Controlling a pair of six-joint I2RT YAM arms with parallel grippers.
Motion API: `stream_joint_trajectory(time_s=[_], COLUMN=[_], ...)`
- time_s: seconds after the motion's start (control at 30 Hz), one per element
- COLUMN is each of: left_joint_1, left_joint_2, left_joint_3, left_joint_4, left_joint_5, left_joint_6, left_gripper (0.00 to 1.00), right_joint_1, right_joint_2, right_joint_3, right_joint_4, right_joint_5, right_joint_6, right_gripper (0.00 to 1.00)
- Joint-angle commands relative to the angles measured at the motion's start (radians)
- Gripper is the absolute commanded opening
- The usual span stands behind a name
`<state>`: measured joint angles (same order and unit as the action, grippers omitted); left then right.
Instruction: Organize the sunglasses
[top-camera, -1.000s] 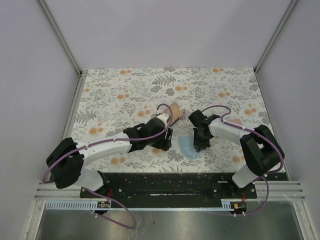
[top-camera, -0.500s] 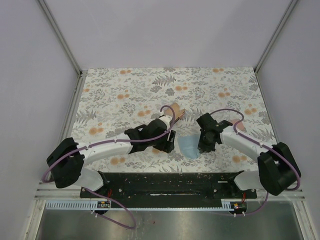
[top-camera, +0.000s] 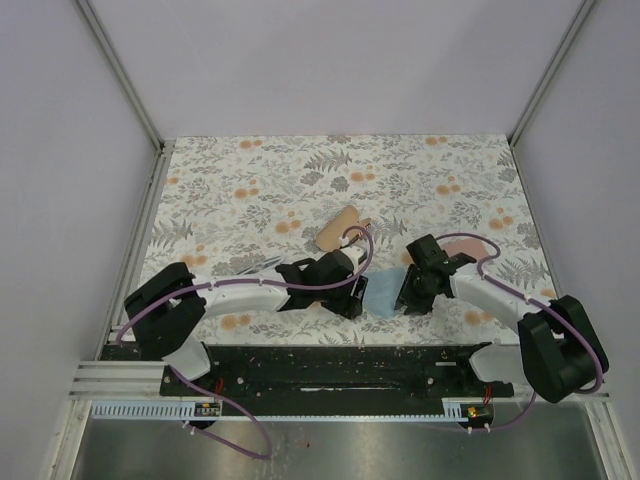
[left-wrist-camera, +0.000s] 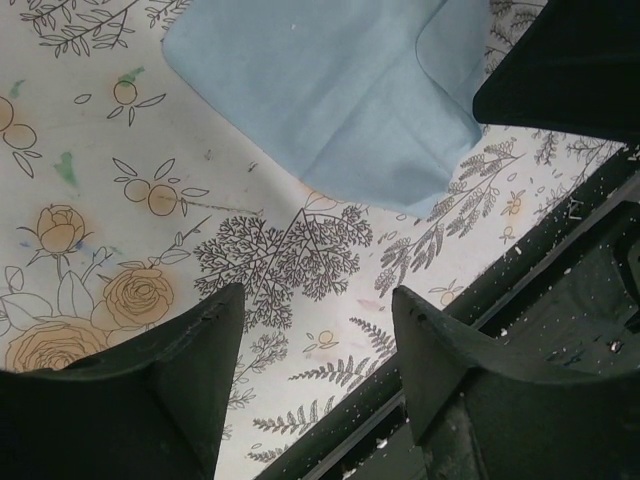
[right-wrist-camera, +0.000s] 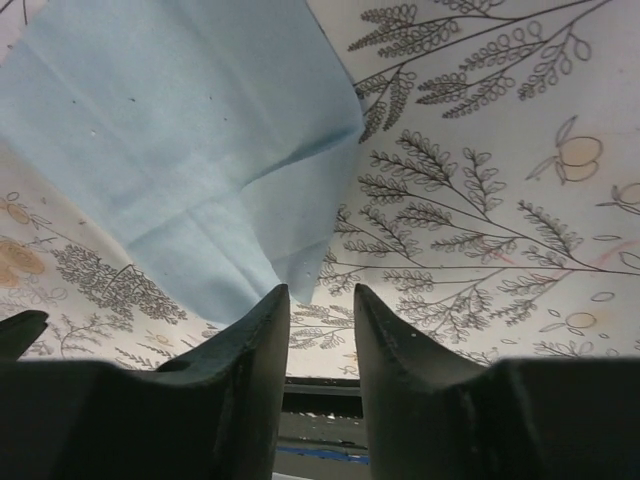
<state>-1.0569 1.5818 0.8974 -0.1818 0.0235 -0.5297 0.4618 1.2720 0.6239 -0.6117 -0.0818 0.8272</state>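
The fingers of my left gripper are over bare tablecloth, so it will move outward to pinch the light blue cloth's corner nearest the case (left-wrist-camera: 178, 46), which lies outward of it.
I see neither pair of sunglasses clearly. A thin pale sliver (top-camera: 257, 265) beside my left arm is too small to identify, and the reddish-brown pair is out of view. A light blue cloth (top-camera: 384, 296) lies flat between my two grippers; it also shows in the left wrist view (left-wrist-camera: 330, 90) and the right wrist view (right-wrist-camera: 170, 130). My left gripper (top-camera: 349, 300) (left-wrist-camera: 318, 292) is open and empty, low over the table just left of the cloth. My right gripper (top-camera: 406, 297) (right-wrist-camera: 319, 288) has its jaws a little apart and empty, at the cloth's right corner.
A pink-tan oblong case (top-camera: 335, 228) lies behind the left gripper. The black mounting rail (top-camera: 330, 365) runs along the near table edge, close under both grippers. White frame posts stand at the back corners. The floral tablecloth (top-camera: 300, 180) covers the table.
The left gripper has moved toward the near edge and lower, and the right gripper a little to the right, ending on either side of the blue cloth. The left arm has swung off the pink-tan case, which now shows fully.
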Motion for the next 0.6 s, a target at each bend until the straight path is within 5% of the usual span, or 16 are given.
stream_joint_trajectory(time_s=[0.0,0.2,0.33,0.5,0.53,0.57], left_joint_1=[0.009,0.051,0.064,0.067,0.069,0.072], left_joint_2=[0.026,0.059,0.101,0.179,0.191,0.207], left_joint_3=[0.051,0.110,0.176,0.264,0.276,0.290], left_joint_4=[0.074,0.028,-0.010,-0.062,-0.071,-0.077], left_joint_5=[0.003,-0.062,-0.114,-0.172,-0.177,-0.175], left_joint_6=[-0.053,-0.067,-0.046,-0.012,-0.006,0.002], left_gripper=[0.64,0.64,0.63,0.64,0.63,0.63], right_joint_1=[-0.002,-0.002,-0.002,-0.002,-0.003,-0.002], right_joint_2=[0.029,0.073,0.021,-0.058,-0.077,-0.095], right_joint_3=[0.017,0.023,0.002,-0.016,-0.013,-0.009], right_joint_4=[0.078,0.058,-0.025,-0.066,-0.074,-0.072], right_joint_5=[-0.032,-0.007,0.062,0.068,0.073,0.074], right_joint_6=[0.023,0.021,0.078,0.154,0.151,0.142], right_gripper=[0.37,0.12,0.07,0.23,0.33,0.55])
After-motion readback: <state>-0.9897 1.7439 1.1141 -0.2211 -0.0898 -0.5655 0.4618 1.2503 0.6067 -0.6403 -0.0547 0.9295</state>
